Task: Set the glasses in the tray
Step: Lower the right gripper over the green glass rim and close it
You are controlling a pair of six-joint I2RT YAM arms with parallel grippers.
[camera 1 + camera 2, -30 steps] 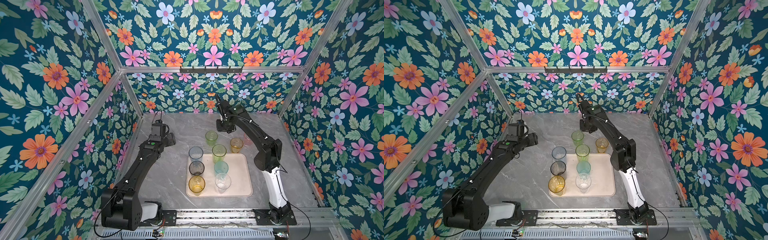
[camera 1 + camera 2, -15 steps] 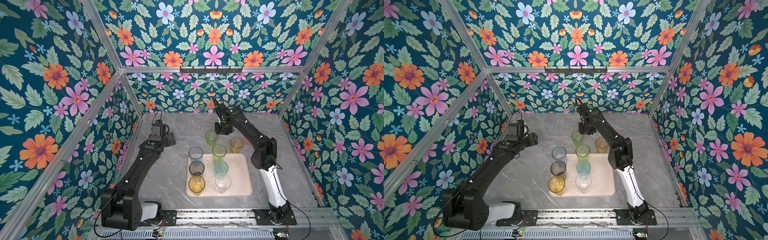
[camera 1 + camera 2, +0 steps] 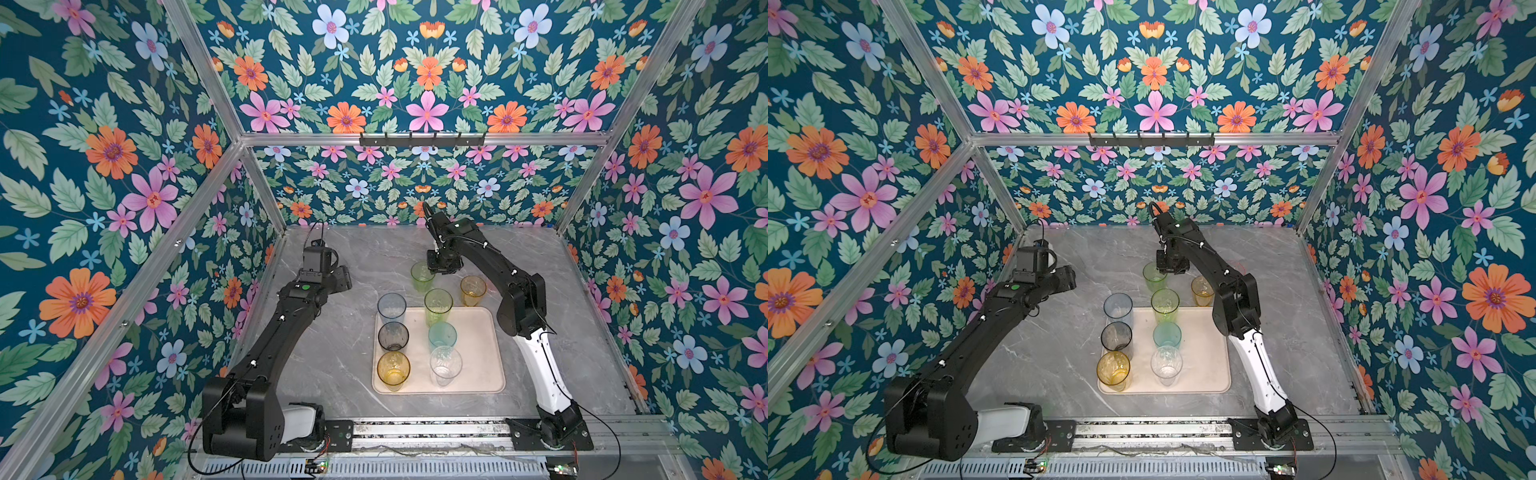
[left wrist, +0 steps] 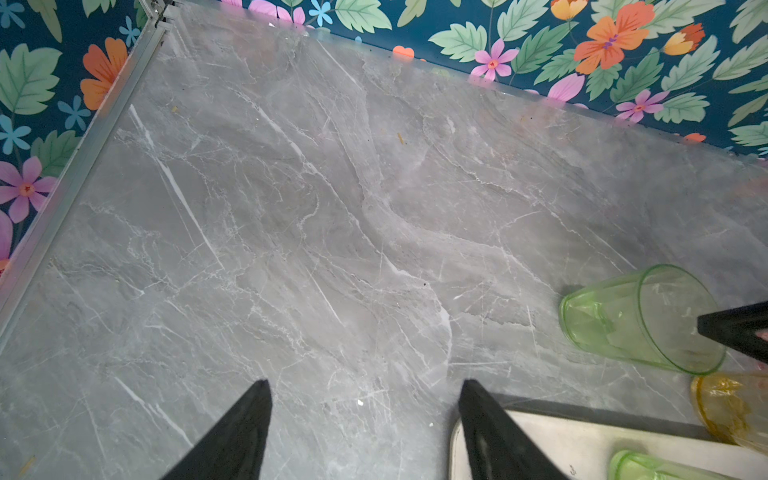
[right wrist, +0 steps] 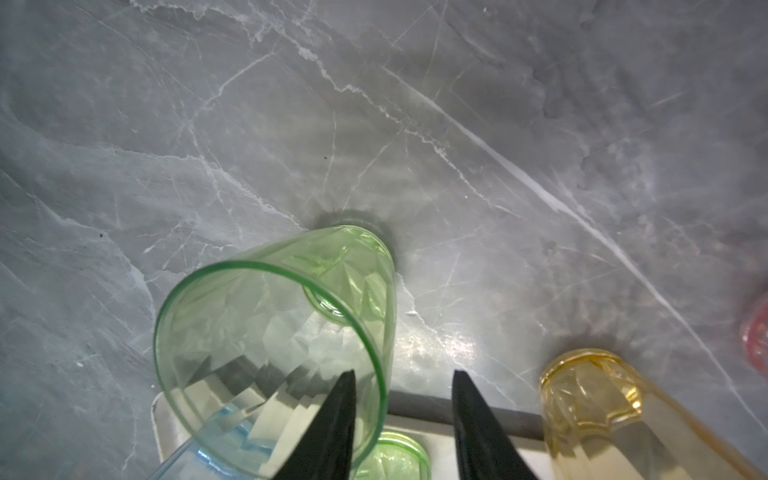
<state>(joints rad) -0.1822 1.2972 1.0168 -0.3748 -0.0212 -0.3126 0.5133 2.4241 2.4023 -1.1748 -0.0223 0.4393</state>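
My open fingers are already on both sides of the green glass's side. I will move my right gripper down a little over the side of the green glass's rim by the amber glass [image 3: 1165, 276] and close it there.
The beige tray [image 3: 478, 353] holds several glasses: blue [image 3: 391, 307], smoke grey [image 3: 393, 336] and amber [image 3: 393, 370] in one row, yellow-green [image 3: 438, 305], teal [image 3: 442, 334] and clear [image 3: 445, 363] in the other. Beyond the tray, a green glass [image 3: 422, 276] and an amber glass [image 3: 473, 290] stand on the table. My right gripper [image 5: 403, 374] is open astride the green glass's [image 5: 270, 332] rim, one finger inside and one outside, with a gap left. My left gripper [image 4: 365, 384] hangs open over bare table by the tray's [image 4: 582, 444] far-left corner.
A pink-red glass [image 5: 756, 332] shows at the edge of the right wrist view, beyond the amber glass [image 5: 590, 399]. The grey marble table [image 3: 353, 249] is enclosed by floral walls at the back and sides. The tray's right edge [image 3: 1204, 353] is bare.
My right gripper has dropped a little toward the green glass and now straddles its rim. The left arm and the glasses have not moved.
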